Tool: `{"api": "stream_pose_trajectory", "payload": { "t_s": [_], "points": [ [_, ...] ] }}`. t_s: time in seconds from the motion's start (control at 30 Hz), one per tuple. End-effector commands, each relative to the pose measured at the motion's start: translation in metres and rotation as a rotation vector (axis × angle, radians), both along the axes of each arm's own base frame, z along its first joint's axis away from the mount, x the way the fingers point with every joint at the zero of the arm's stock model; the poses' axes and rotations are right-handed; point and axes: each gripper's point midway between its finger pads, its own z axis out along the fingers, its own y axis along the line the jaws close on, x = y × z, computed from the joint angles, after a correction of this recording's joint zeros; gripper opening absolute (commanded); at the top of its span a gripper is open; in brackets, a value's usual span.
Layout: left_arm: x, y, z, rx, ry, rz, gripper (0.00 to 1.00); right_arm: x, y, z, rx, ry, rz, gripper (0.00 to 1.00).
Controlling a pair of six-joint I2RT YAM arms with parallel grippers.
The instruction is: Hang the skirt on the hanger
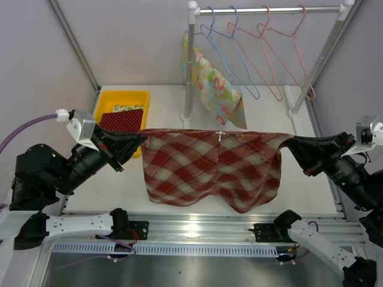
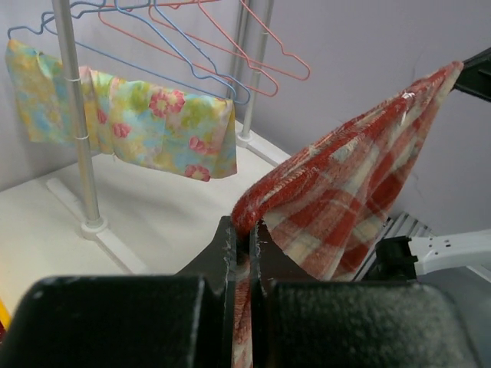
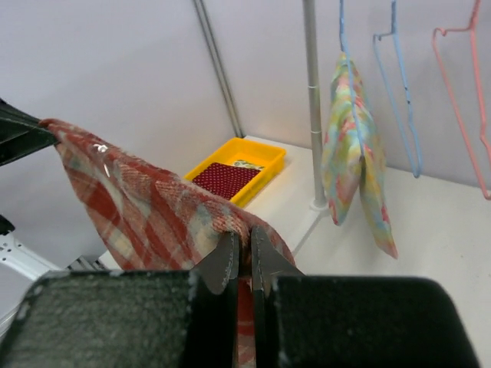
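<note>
My left gripper moves outward and down to the tabletop [image 1: 136, 170] beside the yellow bin next and releases the corner of the skirt [image 1: 212, 167], since it hangs stretched in the air.
A red and cream plaid skirt [image 1: 212, 167] hangs stretched in the air between my two grippers, above the table's front half. My left gripper [image 1: 141, 139] is shut on its left waist corner [image 2: 253, 211]. My right gripper [image 1: 289, 142] is shut on its right waist corner [image 3: 238, 230]. Several wire hangers hang on the rail [image 1: 269, 10] behind: a blue one [image 1: 239, 57] and two pink ones [image 1: 281, 54] are bare. A floral cloth [image 1: 216, 89] hangs on the leftmost hanger.
A yellow bin [image 1: 122, 110] with a dark red dotted cloth stands at the back left. The rack's left post [image 1: 190, 66] and right post [image 1: 323, 57] stand on the white table [image 1: 263, 113]. A metal rail runs along the near edge.
</note>
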Motion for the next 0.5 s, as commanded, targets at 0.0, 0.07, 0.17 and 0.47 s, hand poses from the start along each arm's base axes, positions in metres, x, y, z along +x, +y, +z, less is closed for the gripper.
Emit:
{"api": "stream_pose_trajectory", "payload": {
  "t_s": [0.0, 0.07, 0.17, 0.47],
  "points": [
    [0.022, 0.025, 0.006, -0.023, 0.054, 0.191, 0.00, 0.020, -0.002, -0.002, -0.041, 0.026, -0.069, 0.00],
    [0.029, 0.022, -0.005, 0.025, 0.077, 0.234, 0.00, 0.044, 0.010, -0.028, -0.101, 0.118, -0.086, 0.00],
    [0.045, 0.015, -0.023, 0.103, 0.101, 0.311, 0.00, 0.080, 0.017, -0.076, -0.183, 0.230, -0.161, 0.00],
    [0.120, -0.009, -0.128, 0.152, 0.322, 0.235, 0.00, 0.146, 0.046, -0.166, -0.252, 0.401, -0.146, 0.00]
  ]
}}
